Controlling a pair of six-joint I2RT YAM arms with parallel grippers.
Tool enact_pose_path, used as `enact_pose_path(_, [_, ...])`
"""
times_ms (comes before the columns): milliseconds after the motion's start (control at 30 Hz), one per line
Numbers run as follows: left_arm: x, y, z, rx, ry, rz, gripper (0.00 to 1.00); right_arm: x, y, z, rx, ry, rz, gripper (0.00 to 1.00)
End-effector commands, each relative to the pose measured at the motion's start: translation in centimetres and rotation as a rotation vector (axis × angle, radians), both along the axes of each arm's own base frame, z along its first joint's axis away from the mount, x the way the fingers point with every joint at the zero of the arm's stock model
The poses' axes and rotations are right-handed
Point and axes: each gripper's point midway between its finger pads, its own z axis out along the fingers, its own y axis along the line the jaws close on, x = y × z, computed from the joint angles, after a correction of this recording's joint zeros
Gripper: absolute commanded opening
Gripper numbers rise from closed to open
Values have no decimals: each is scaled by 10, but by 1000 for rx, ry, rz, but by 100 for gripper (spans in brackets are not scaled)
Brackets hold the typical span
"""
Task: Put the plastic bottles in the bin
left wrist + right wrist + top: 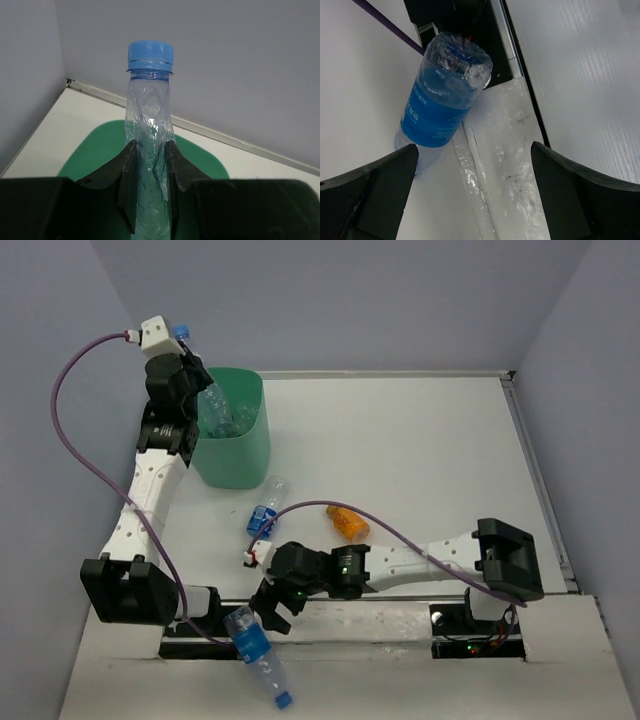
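Observation:
My left gripper holds the bottle. It needs to lower the bottle toward the bin's opening next and then let it go.
My left gripper [192, 368] is shut on a crushed clear bottle [148, 130] with a blue cap [181, 332], held above the left rim of the mint-green bin [240, 445]. In the left wrist view the gripper [149, 165] pinches the bottle's body, with the bin [92, 147] below. My right gripper [272, 608] is open and empty just beside a blue-labelled bottle [256, 648] lying at the near edge. In the right wrist view that bottle [442, 102] lies ahead of the open gripper [472, 167], toward its left finger. A small blue-labelled bottle [265, 508] and an orange bottle [347, 523] lie on the table.
The left arm's purple cable [70, 380] loops out to the left and another runs over the right arm [400, 540]. Grey walls close the table at the back and both sides. A black base rail [340, 645] runs along the near edge.

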Motion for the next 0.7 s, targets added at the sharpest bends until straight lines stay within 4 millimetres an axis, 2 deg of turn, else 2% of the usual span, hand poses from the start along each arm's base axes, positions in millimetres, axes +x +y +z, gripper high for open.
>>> enact_pose_path(0, [2, 7, 18, -58, -94, -4, 15, -6, 34, 0, 20, 30, -24, 100])
enact_pose_path(100, [8, 6, 12, -56, -93, -27, 15, -28, 57, -3, 71, 69, 54, 100])
enact_pose_path(167, [11, -1, 8, -53, -95, -65, 15, -45, 70, -18, 47, 97, 91, 100])
enact_pose_path(200, [10, -3, 8, -54, -101, -77, 15, -44, 75, -33, 22, 103, 83, 100])
enact_pose_path(233, [9, -4, 8, -54, -108, -84, 15, -44, 78, -37, 19, 107, 76, 100])
enact_pose_path(433, [6, -3, 4, -30, -140, -86, 16, -27, 96, -46, 24, 39, 17, 100])
enact_pose_path(500, [6, -3, 4, -26, -145, -86, 16, -23, 98, -51, 16, 25, -1, 94])
enact_pose_path(567, [8, -3, 3, -18, -154, -85, 16, -16, 96, -58, 1, -1, -27, 85])
enact_pose_path(667, [9, 2, -5, -1, -143, -57, 16, -11, 93, -55, 5, -22, -54, 69])
